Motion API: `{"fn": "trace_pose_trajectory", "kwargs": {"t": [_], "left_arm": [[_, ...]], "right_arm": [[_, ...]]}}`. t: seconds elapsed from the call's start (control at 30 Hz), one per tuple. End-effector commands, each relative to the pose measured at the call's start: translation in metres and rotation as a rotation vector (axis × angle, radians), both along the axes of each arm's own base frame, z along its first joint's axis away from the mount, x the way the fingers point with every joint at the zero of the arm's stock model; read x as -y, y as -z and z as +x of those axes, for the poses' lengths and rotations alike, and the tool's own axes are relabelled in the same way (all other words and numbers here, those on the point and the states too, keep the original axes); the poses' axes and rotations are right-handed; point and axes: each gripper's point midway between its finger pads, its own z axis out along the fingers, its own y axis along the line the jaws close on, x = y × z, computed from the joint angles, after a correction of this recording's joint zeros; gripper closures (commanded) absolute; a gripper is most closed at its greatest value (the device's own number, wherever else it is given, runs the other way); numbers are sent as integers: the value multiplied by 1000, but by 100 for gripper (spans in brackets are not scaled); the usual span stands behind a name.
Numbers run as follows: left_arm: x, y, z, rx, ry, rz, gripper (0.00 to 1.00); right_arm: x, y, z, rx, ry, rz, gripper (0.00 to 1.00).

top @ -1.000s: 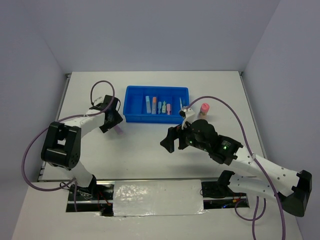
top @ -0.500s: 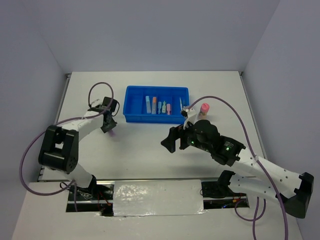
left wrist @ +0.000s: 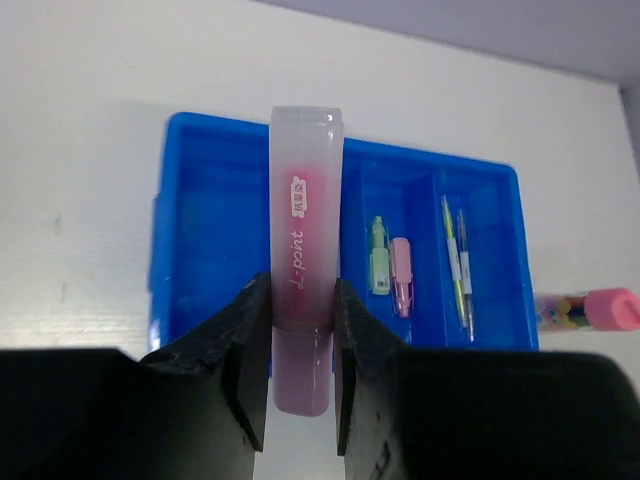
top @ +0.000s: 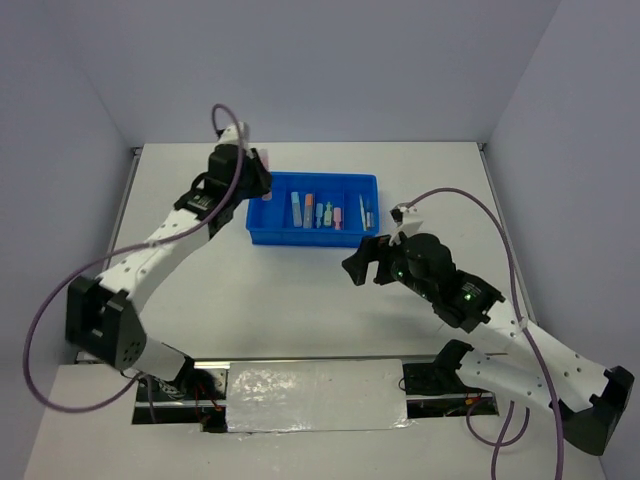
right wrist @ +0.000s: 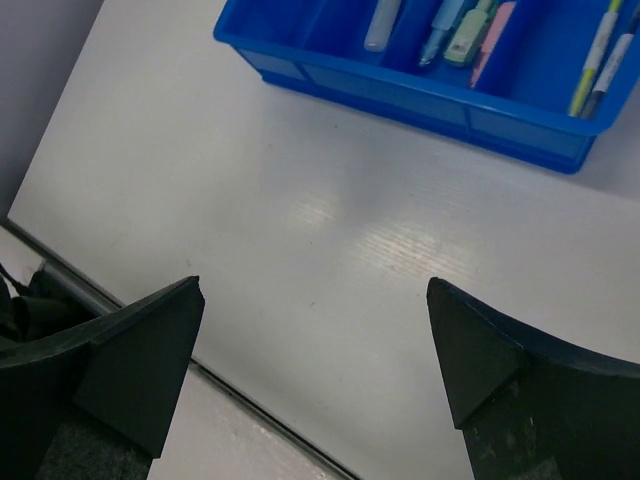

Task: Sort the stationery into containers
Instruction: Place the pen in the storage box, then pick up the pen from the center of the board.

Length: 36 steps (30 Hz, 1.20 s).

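Observation:
I will move my left gripper over the orange marker's compartment (top: 302, 211), lower it and release among similar markers, since the compartment is below the gripper and to its right in the top view.
The blue tray (top: 266, 222) lies at the table's middle back, also in the left wrist view (left wrist: 200, 200) and the right wrist view (right wrist: 400, 95). It holds an orange marker (top: 309, 210), a green marker (left wrist: 379, 262), a pink marker (left wrist: 401, 285) and two thin pens (left wrist: 455, 265). My left gripper (top: 258, 178) is shut on a pink marker with a frosted cap (left wrist: 305, 230) and holds it above the tray's left end. My right gripper (top: 365, 262) is open and empty over bare table in front of the tray (right wrist: 315, 290). The pink-capped tube of small coloured pieces (left wrist: 590, 308) lies right of the tray.
The right arm covers the tube of coloured pieces in the top view. Grey walls enclose the table on three sides. A metal rail runs along the table's left edge (top: 125, 195). The near table edge shows under my right gripper (right wrist: 250, 395).
My left gripper rose from the table left of the tray with the pink marker and swung back and right to the tray's left end. My right gripper shifted right.

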Motion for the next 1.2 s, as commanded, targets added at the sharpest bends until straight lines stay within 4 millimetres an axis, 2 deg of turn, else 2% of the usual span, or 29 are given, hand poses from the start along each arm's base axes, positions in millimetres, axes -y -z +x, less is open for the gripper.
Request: {"fn": "trace_pose_trajectory", "kwargs": {"t": [0.0, 0.1, 0.17, 0.27, 0.3, 0.43, 0.6, 0.7, 0.73, 0.8, 0.83, 0.93, 0.97, 1.0, 1.03, 1.1, 1.13, 1.17], "left_arm": [[46, 9, 30, 15, 169, 84, 85], [65, 23, 52, -7, 206, 94, 84], [75, 32, 60, -18, 233, 109, 81], [92, 55, 73, -49, 257, 142, 80], [100, 61, 72, -57, 269, 155, 79], [101, 91, 78, -122, 231, 185, 70], [92, 108, 81, -152, 174, 204, 61], [93, 114, 83, -166, 170, 203, 52], [94, 114, 82, -169, 169, 200, 39], [92, 117, 81, -182, 158, 195, 29], [93, 115, 80, -182, 165, 189, 18], [93, 104, 74, -181, 174, 168, 1], [94, 90, 71, -162, 180, 153, 1], [93, 84, 67, -166, 186, 148, 1], [95, 57, 63, -132, 205, 122, 1], [96, 33, 48, -128, 240, 104, 1], [96, 17, 41, -111, 257, 90, 1], [95, -15, 27, -62, 281, 59, 1]], "right_arm": [[22, -9, 4, 23, 99, 42, 0], [35, -7, 1, 26, 130, 35, 0], [40, -4, -1, 23, 140, 24, 0], [51, 2, 1, 5, 183, 11, 0], [61, 4, 6, -7, 225, 9, 0], [78, 7, 12, -23, 269, 49, 0], [85, 7, 12, -22, 267, 46, 0], [85, 9, 14, -28, 275, 35, 0], [86, 9, 16, -27, 282, 32, 0], [92, 13, 22, -33, 320, 9, 0], [95, 15, 25, -39, 343, -7, 0], [113, 24, 37, -66, 449, -79, 0], [115, 31, 41, -84, 465, -109, 0], [119, 29, 46, -77, 489, -123, 0], [126, 36, 53, -86, 523, -173, 0], [137, 37, 65, -82, 585, -221, 0], [145, 46, 73, -99, 614, -276, 0], [149, 49, 79, -102, 625, -295, 0]]}}
